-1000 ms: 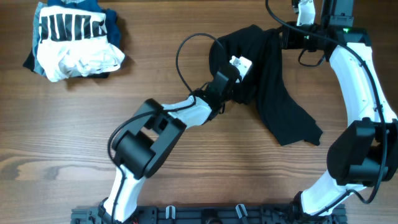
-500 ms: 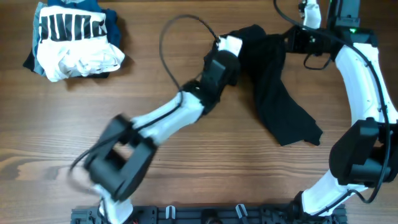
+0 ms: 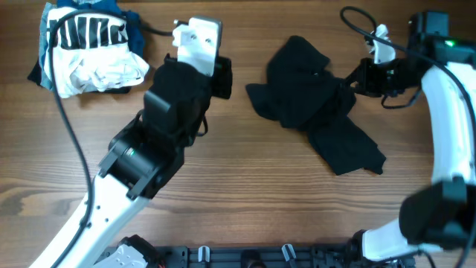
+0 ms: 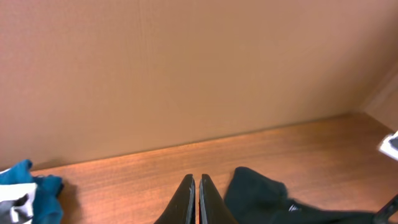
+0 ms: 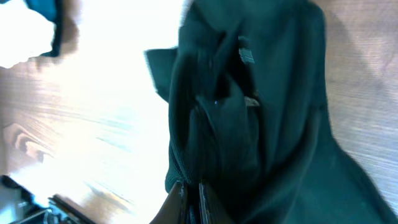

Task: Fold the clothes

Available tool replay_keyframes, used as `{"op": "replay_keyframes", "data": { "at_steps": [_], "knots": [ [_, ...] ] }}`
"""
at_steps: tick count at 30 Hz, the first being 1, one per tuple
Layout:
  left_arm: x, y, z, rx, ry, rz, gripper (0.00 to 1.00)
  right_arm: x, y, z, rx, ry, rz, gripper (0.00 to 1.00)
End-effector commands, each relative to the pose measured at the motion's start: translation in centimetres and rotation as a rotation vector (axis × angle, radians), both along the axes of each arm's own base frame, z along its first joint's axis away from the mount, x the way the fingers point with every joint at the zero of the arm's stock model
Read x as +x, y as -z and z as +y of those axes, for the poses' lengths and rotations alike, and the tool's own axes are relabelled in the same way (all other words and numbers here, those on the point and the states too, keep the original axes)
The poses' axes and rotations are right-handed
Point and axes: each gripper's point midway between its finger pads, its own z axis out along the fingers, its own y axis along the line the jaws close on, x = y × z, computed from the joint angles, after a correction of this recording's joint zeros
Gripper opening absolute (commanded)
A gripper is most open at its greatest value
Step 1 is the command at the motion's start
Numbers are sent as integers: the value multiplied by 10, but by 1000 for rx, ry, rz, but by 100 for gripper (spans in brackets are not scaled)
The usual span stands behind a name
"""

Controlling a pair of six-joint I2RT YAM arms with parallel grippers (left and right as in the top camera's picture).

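Observation:
My right gripper lifts next, then lowers over the far part of the shirt, to its left in the overhead view. It then releases, because the shirt (image 3: pixel 312 112) is crumpled.
The clothes, a black shirt (image 3: pixel 312 112), lie crumpled on the wooden table right of centre, with one part trailing toward the front right. My right gripper (image 3: pixel 349 83) is at the shirt's right edge. In the right wrist view it (image 5: pixel 191 186) is shut on a fold of the black fabric (image 5: pixel 249 124). My left gripper (image 4: pixel 197 182) is shut with nothing in it, lifted off the table and aimed at the back wall. The shirt (image 4: pixel 261 199) lies to its right. From overhead the left arm (image 3: pixel 178 97) stands well left of the shirt.
A bundle of white, blue and striped garments (image 3: pixel 89 52) sits at the back left corner, and shows at the left edge of the left wrist view (image 4: pixel 25 193). A brown wall (image 4: pixel 199 74) rises behind the table. Cables loop near both arms.
My left gripper has let go of the shirt, shut, and swung up and to the left, away from it. The shirt has slumped into a heap. The right gripper has moved slightly forward with the fabric.

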Motion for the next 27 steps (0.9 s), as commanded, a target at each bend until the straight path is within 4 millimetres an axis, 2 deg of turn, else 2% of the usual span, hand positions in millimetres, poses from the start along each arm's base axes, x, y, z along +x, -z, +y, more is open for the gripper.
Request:
{"op": "replay_keyframes", "data": {
  "at_steps": [1,6,9,11,16,19,23,25,27],
  "knots": [
    [-14,5,-7,32,34,26,4,-11,-46,1,-37,-34,-164,4],
    [-17,51,-45,98,172,156,4,-2,-49,1,-35,-28,-197,4],
    [-6,82,-52,147,165,225,4,-2,-50,15,9,-64,-199,4],
    [2,92,-49,159,144,244,4,-6,-50,26,-13,-97,-199,4],
    [14,85,-29,142,86,229,4,-30,-55,71,-48,-203,-183,4],
    [13,74,-4,143,23,218,4,-54,-64,108,-29,-282,-180,4],
    [13,70,24,166,-72,218,4,-79,-61,131,-121,-321,-155,4],
    [13,71,32,173,-96,225,4,-78,-60,135,-149,-304,-159,4],
    [15,73,39,176,-113,235,4,-56,-57,126,-211,-228,-203,4]
  ]
}}
